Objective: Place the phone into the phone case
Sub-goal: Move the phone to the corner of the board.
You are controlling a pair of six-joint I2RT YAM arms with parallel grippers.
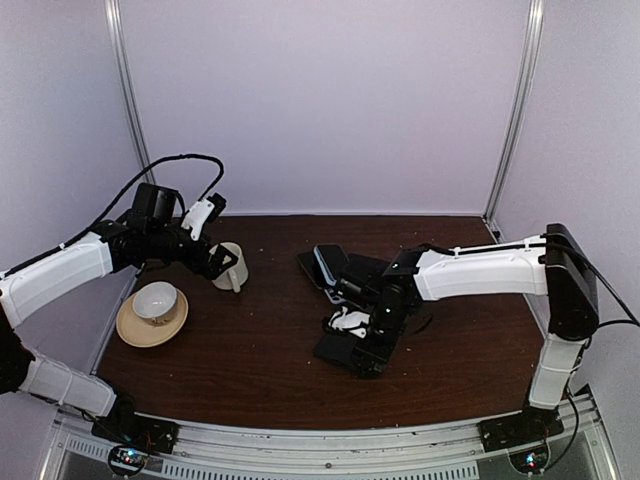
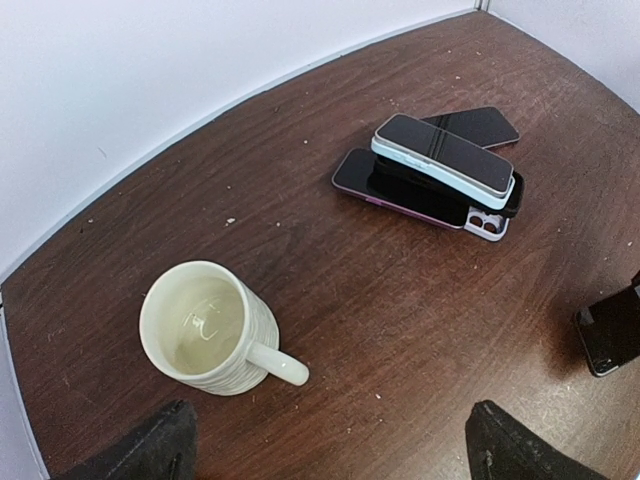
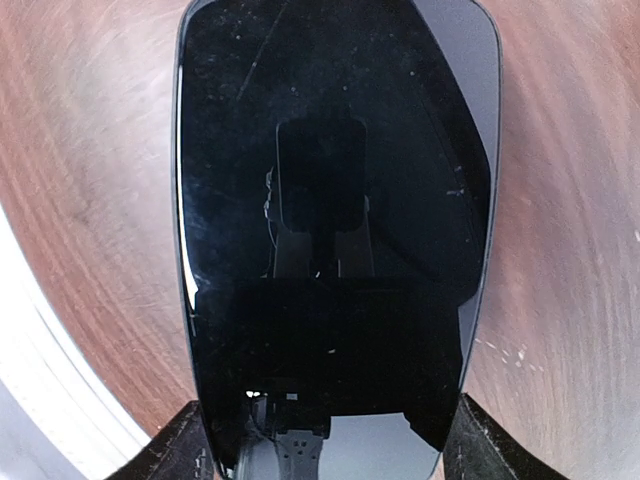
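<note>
The right gripper draws back next, onto the bare wood nearer the base, and releases the black phone, since the stack still covers the phone case (image 2: 487, 228).
A black phone (image 3: 330, 200) is held screen up just above the brown table (image 3: 80, 200), filling the right wrist view. My right gripper (image 3: 325, 450) spans its near end, one finger against each long edge, shut on it. From above, that gripper (image 1: 372, 335) points down at the phone (image 1: 345, 352) right of the table's middle. A stack of phones (image 2: 430, 170) lies at the back, and a pale phone case (image 2: 487, 228) with camera holes sticks out beneath it. My left gripper (image 2: 330, 450) hangs open over bare wood beside a mug, far from the phone.
A cream ribbed mug (image 2: 205, 328) stands upright near the left gripper, handle toward it. A cup on a tan saucer (image 1: 153, 308) sits at the left edge. The back wall (image 1: 320, 100) and side walls close in the table.
</note>
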